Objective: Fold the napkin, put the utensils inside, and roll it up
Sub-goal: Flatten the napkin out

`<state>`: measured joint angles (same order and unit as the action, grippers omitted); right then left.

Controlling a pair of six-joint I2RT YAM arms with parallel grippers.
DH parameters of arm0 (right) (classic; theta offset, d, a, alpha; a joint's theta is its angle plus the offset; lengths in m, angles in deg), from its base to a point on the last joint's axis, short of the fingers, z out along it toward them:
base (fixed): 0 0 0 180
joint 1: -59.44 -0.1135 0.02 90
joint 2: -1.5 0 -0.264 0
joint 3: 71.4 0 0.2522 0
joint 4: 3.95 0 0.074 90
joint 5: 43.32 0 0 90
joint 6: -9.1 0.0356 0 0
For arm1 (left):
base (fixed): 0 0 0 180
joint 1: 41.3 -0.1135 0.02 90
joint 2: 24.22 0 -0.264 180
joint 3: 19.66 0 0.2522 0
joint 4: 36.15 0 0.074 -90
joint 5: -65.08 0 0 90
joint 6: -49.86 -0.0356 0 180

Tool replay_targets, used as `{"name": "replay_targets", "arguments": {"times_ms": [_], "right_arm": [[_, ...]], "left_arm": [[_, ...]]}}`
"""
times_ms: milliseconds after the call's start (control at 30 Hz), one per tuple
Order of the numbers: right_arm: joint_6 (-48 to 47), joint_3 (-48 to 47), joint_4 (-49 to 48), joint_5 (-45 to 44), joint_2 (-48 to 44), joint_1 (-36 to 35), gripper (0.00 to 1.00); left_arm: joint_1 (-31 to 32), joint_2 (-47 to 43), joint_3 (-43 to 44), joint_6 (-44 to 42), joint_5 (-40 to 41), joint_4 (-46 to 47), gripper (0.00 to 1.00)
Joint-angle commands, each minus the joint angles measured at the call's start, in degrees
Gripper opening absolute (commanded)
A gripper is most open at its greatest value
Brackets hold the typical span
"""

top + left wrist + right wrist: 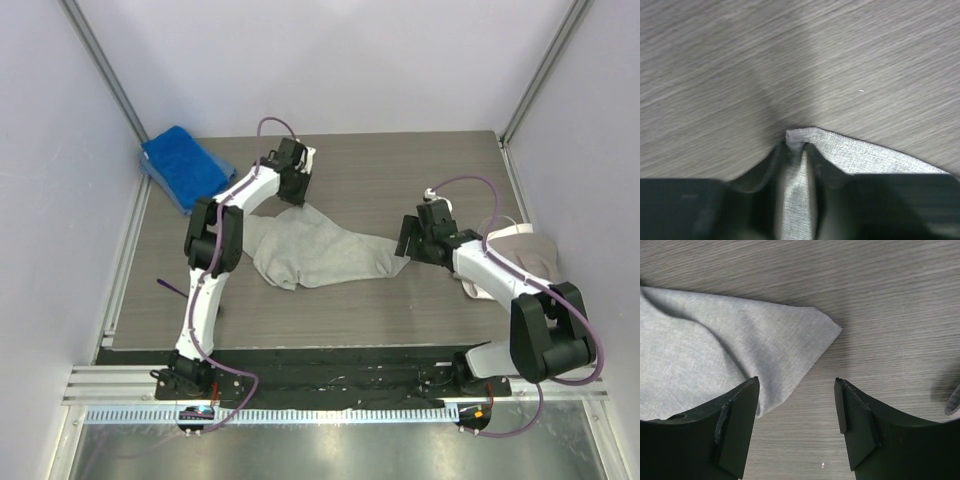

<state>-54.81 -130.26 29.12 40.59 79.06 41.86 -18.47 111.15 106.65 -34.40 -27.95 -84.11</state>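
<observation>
My right gripper's fingers are open and still have the tip of the napkin's loose corner (830, 330) ahead of them, so I should move my right gripper down and outward onto that tip next.
The light grey napkin (315, 250) lies crumpled in the middle of the wooden table. My left gripper (295, 190) is at its far left corner, and in the left wrist view the jaws (796, 145) are shut on a pinched fold of the napkin (865, 155). My right gripper (407, 245) stands open over the napkin's right corner. In the right wrist view that corner (740, 345) lies just ahead of the right finger, and the gripper (796, 382) holds nothing. The slim dark purple utensil (170, 287) lies near the table's left edge, apart from the napkin.
A bright blue towel (185, 165) sits at the far left corner of the table. A beige-grey cloth with a white edge (520, 250) lies under my right arm; its edge (954, 400) shows in the right wrist view. Walls close in the table on three sides.
</observation>
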Motion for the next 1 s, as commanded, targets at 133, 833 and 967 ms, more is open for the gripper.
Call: {"name": "replay_targets", "arguments": {"times_ms": [133, 833, 967], "right_arm": [[-0.24, -1.13, -2.61, 2.04, 5.84, 7.12, 0.66], [-4.46, -6.23, -2.88, 1.43, 19.99, 7.57, 0.5], [-5.26, -6.58, -2.17, 1.52, 20.44, 6.6, 0.45]], "left_arm": [[1.08, -0.37, -3.29, 0.85, -0.23, -0.27, 0.0], [1.08, -6.96, -7.26, 2.79, 1.09, 3.34, 0.0], [1.08, -7.05, -7.17, 3.14, 1.09, 3.61, 0.0]]}}
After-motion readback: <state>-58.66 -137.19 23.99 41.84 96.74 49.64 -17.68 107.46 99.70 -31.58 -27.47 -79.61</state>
